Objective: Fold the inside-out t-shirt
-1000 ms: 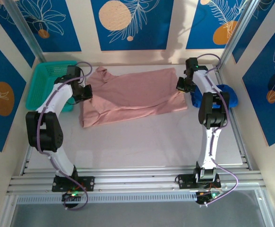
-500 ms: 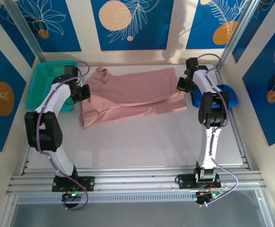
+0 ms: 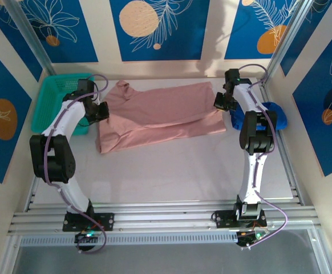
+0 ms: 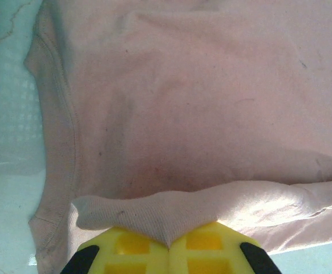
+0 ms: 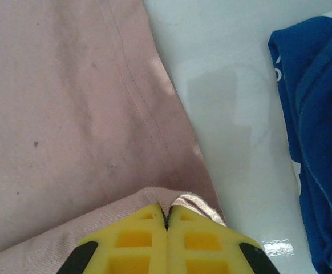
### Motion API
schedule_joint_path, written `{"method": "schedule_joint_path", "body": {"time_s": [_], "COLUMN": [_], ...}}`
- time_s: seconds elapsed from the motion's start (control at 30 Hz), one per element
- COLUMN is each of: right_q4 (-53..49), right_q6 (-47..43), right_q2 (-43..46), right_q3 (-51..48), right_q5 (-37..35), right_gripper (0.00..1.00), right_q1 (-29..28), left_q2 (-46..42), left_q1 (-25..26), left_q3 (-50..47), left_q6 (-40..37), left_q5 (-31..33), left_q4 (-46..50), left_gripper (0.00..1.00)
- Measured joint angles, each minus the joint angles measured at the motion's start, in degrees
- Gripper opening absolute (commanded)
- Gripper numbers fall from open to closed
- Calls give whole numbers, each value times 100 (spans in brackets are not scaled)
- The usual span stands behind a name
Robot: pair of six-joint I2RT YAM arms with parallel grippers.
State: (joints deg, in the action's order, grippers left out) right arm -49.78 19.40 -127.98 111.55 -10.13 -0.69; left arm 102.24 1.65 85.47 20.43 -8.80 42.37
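The left gripper should next lower the pinched fold outward onto the spread cloth of the shirt, then let go of the fold.
The inside-out t-shirt, salmon pink, lies spread across the back of the table with its lower part folded up over itself. My left gripper is at the shirt's left edge, shut on a pinch of its cloth; the fold rises into the yellow fingertips. At the shirt's right edge my right gripper is shut on the hem corner, the cloth nipped between its yellow fingers. The shirt spreads left of that grip, and in the left wrist view the shirt stretches away beyond the jaws.
A teal basket stands at the back left, beside the left arm. A royal-blue garment lies bunched at the right wall, close behind the right arm; its blue cloth is right of the jaws. Bare table extends toward the arm bases.
The left gripper has shifted slightly left, drawing the fold taut, cloth still held. The right arm has barely moved.
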Motion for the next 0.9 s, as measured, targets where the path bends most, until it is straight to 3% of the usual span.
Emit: {"method": "schedule_joint_path", "body": {"time_s": [0.63,0.77,0.9], "right_q4": [-83,-90,-83], "right_q6": [0,0,11], "right_q2": [-234,-313,-518], "right_q3": [332,389,568], "right_q5": [2,-2,-44], "right_gripper": [2,7,20], "right_q1": [-42,-55,-52], "left_q2": [109,151,402], "left_q1": [0,0,0], "left_q3": [33,48,190], "left_q6": [-4,-4,-2], "left_q5": [4,4,4], "left_q4": [2,0,-33], "left_gripper": [0,0,0]}}
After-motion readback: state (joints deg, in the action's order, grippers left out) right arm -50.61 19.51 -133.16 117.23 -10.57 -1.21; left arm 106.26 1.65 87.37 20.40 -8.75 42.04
